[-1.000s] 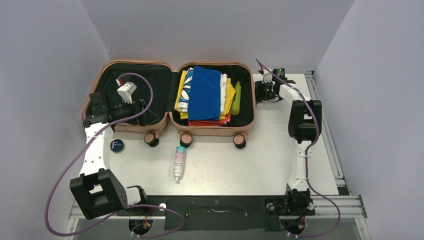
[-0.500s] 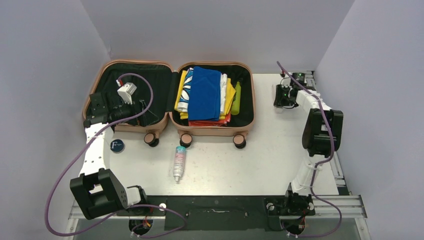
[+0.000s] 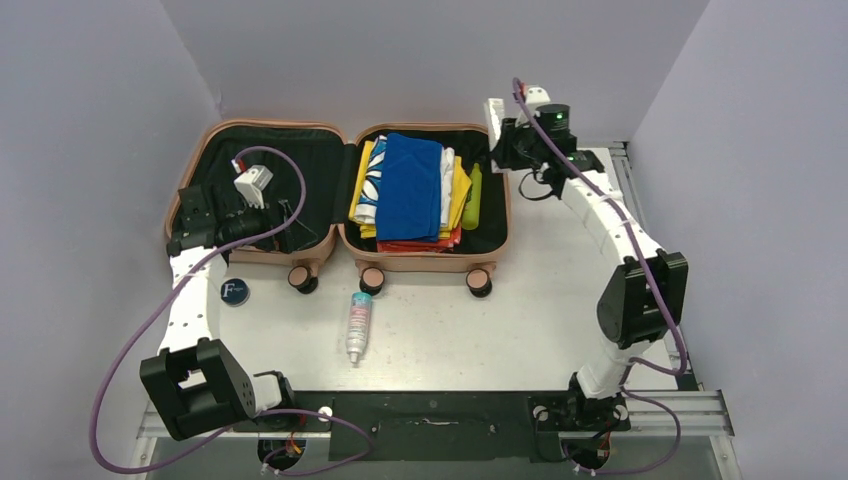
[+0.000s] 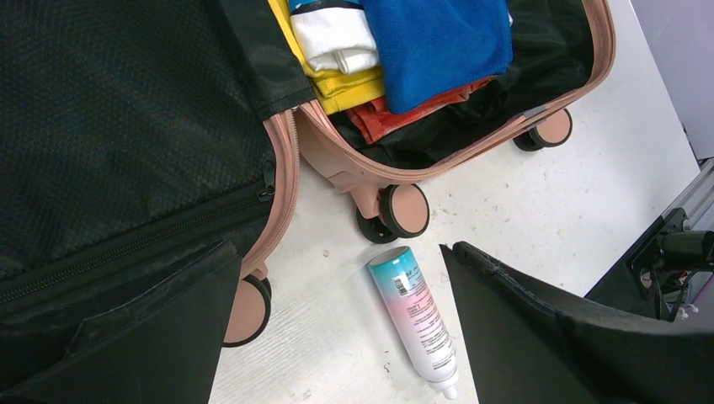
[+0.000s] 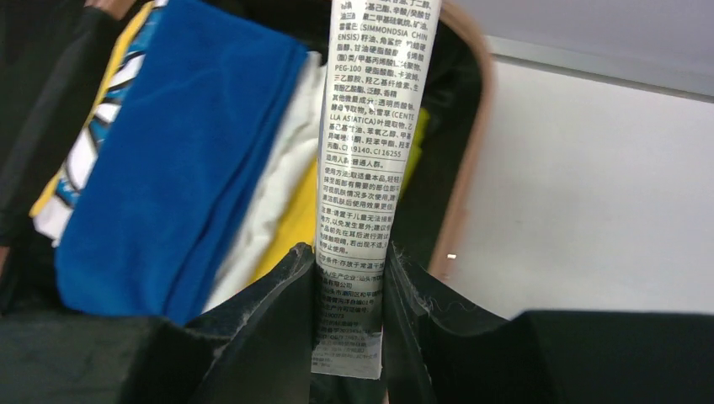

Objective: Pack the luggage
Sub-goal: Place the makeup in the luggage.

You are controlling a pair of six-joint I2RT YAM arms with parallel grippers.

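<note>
I need to move my right gripper back and to the left in the top view next and lower the white box point(image 5: 366, 126) onto the black lining point(image 5: 434, 181) beside the bottle, because that part of the lining is empty.
The luggage point(image 3: 270, 125) lies open on the table, a salmon-pink clamshell with black lining. Its right shell holds folded clothes point(image 3: 410, 185) and a yellow-green bottle point(image 3: 473, 195). The left shell is empty. My right gripper point(image 3: 507, 140) hangs over the right shell's back right corner, shut on a white printed box point(image 5: 366, 126) that sticks out past the fingers above the clothes point(image 5: 194, 160). My left gripper point(image 4: 341, 252) is open and empty over the left shell's front edge point(image 4: 282, 168). A teal-and-pink spray bottle point(image 4: 414, 316) lies on the table well below its fingers.
The spray bottle point(image 3: 358, 325) lies in front of the luggage wheels point(image 3: 372, 278). A round dark tin point(image 3: 234, 291) sits on the table at the front left. Grey walls close in the back and both sides.
My right gripper closed on the white box and carried it from the table right of the luggage up over the right shell's back corner. The left arm has not moved.
</note>
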